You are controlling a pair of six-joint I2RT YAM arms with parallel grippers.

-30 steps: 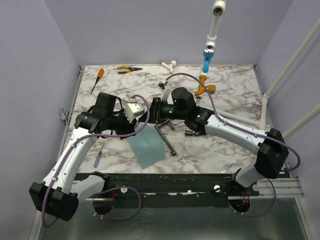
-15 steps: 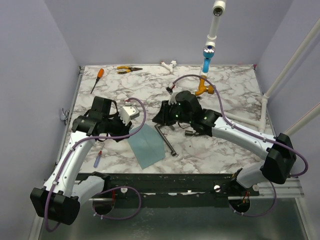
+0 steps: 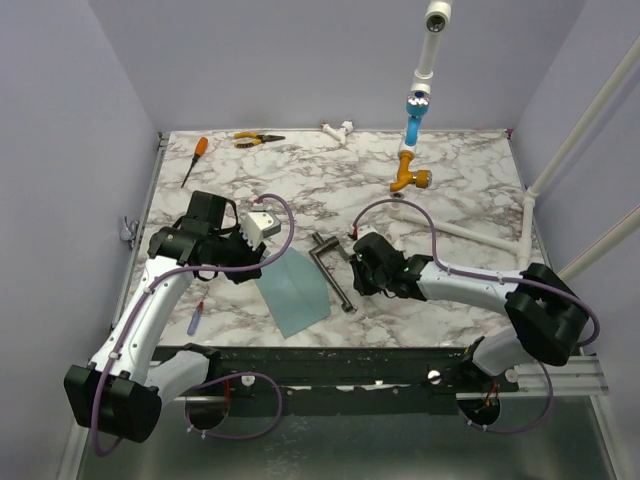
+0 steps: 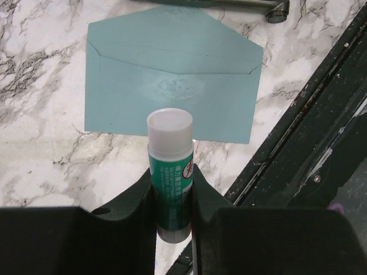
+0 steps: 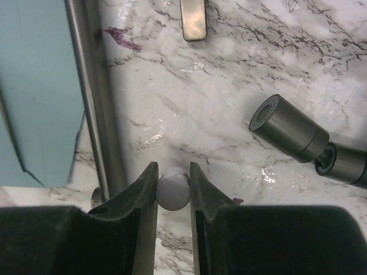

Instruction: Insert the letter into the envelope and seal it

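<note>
The right gripper lowers straight to the marble [image 3: 361, 293] [image 5: 173, 171] between the L-shaped bar and the sockets next.
The teal envelope [image 3: 295, 290] lies flat near the table's front edge, its flap open [image 4: 172, 86]; its edge shows in the right wrist view [image 5: 34, 86]. The tan letter is not in view. My left gripper [image 3: 255, 262] hovers just above and left of the envelope. It is shut on a green-labelled glue stick [image 4: 170, 166], whose pale end points at the envelope. My right gripper [image 3: 360, 272] is low over the marble, right of the envelope. It is shut on a small white round cap [image 5: 173, 192].
A grey L-shaped metal bar [image 3: 335, 275] lies between the envelope and my right gripper. Metal sockets [image 5: 287, 134] lie to its right. An orange screwdriver [image 3: 195, 158], pliers [image 3: 258, 139], an orange fitting [image 3: 410, 180] and a small pen [image 3: 197, 316] lie around.
My right gripper, which met the left one a second ago, has pulled away right and down to the table with the white cap. The left gripper has barely moved.
</note>
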